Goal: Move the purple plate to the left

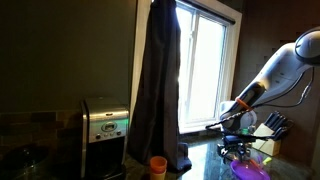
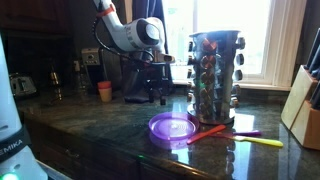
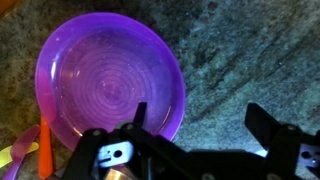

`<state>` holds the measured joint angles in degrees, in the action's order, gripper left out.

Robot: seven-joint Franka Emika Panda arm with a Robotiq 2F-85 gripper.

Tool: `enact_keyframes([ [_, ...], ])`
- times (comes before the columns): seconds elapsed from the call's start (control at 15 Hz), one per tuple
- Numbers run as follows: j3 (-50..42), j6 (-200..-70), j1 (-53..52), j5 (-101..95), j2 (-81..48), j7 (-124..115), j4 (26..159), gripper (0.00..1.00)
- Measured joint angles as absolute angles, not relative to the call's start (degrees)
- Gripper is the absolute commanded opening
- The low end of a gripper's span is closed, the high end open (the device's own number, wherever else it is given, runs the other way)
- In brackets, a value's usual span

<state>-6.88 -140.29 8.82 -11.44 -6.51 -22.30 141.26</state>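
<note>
The plate's rim is below my gripper and runs between one finger and the other, so my open gripper will move down onto the purple plate's rim and close.
The purple plate lies flat on the dark speckled counter; it also shows in both exterior views. My gripper is open and empty, hovering a little above the plate. In the wrist view one finger is over the plate's near rim and the other is over bare counter beside it. The gripper also shows in both exterior views, just above and beside the plate. The plate is empty.
A small orange cup stands apart from the plate. A metal spice rack and a knife block stand nearby. Coloured utensils lie right beside the plate. A silver appliance stands further along the counter.
</note>
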Motion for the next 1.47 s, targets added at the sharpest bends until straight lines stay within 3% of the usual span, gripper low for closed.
enact_keyframes([
  [0.8, -8.54, -145.93, 8.42, -11.77, -8.29, -22.12, 141.02, 1.0],
  [0.93, -9.01, -147.36, 8.42, -11.77, -9.3, -22.08, 140.97, 0.95],
  [1.07, -9.37, -148.38, 8.38, -11.77, -10.31, -22.08, 140.85, 0.87],
  [1.13, -9.51, -148.73, 8.33, -11.77, -10.79, -22.07, 140.8, 0.74],
  [1.47, -10.15, -149.26, 7.53, -11.82, -12.85, -22.07, 139.88, 0.34],
])
